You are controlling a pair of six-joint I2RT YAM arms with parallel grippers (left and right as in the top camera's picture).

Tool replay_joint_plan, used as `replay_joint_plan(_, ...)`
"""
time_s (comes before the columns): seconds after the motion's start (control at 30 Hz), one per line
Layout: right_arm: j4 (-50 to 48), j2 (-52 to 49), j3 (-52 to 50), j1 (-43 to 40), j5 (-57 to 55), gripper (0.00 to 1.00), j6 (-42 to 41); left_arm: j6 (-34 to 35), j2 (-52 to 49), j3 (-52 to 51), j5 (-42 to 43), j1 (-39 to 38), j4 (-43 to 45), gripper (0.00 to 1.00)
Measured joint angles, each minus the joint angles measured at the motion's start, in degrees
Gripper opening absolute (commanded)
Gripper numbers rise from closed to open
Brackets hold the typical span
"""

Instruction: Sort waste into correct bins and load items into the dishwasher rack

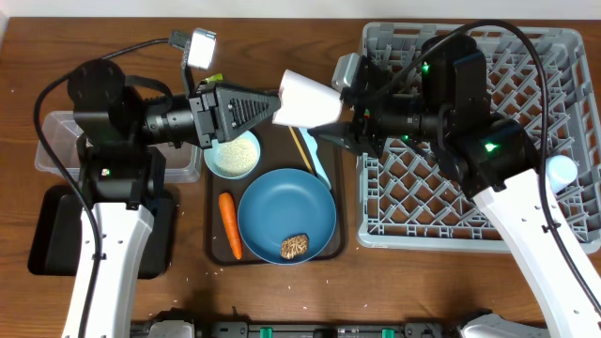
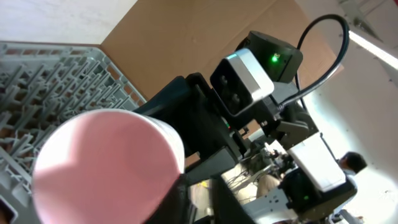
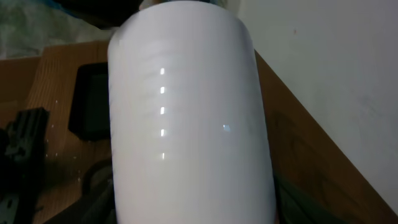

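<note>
My right gripper moves over and down onto the open rack (image 1: pixel 526 84) beside the light-blue cup next, below it and to its left in the overhead view.
The small pink cup (image 1: pixel 305 99) hangs on its side in the air above the brown tray, between both grippers. My left gripper (image 1: pixel 276 103) pinches its rim from the left; the left wrist view shows the cup's pink face (image 2: pixel 106 168). My right gripper (image 1: pixel 331 127) is closed around its body from the right, and the cup fills the right wrist view (image 3: pixel 186 112). Below are the light-blue bowl (image 1: pixel 232 153) holding rice, the blue plate (image 1: pixel 282 208) with the brown food piece (image 1: pixel 295 246), the carrot (image 1: pixel 230 225) and the pale-blue knife (image 1: pixel 320 167). The grey rack (image 1: pixel 526 84) holds the light-blue cup (image 1: pixel 561 169).
The clear tub (image 1: pixel 58 141) and the black tray (image 1: pixel 52 235) lie at the left under my left arm. The brown serving tray (image 1: pixel 214 255) sits between them and the rack. A sliver of yellow-green wrapper (image 1: pixel 215 79) shows behind the left gripper.
</note>
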State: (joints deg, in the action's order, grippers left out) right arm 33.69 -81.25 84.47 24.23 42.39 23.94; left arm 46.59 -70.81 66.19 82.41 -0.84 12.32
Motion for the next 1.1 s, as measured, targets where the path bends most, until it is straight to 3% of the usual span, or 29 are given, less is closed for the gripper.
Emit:
replay_joint_plan(0.37, 11.5, 0.1, 0.0, -3.3, -15.9, 0.46, -10.6, 0.0, 0.0, 0.0, 0.0, 0.0, 0.0, 0.27)
replay_joint_plan(0.73, 40.5, 5.3, 1.4, -20.2, -28.5, 0.44, -25.4, -0.4, 0.0, 0.0, 0.0, 0.0, 0.1, 0.27)
replay_joint_plan(1.1, 52.3, 5.1, 2.2, -37.0, -41.4, 0.44, -29.7, -0.5, 0.0, 0.0, 0.0, 0.0, 0.1, 0.27)
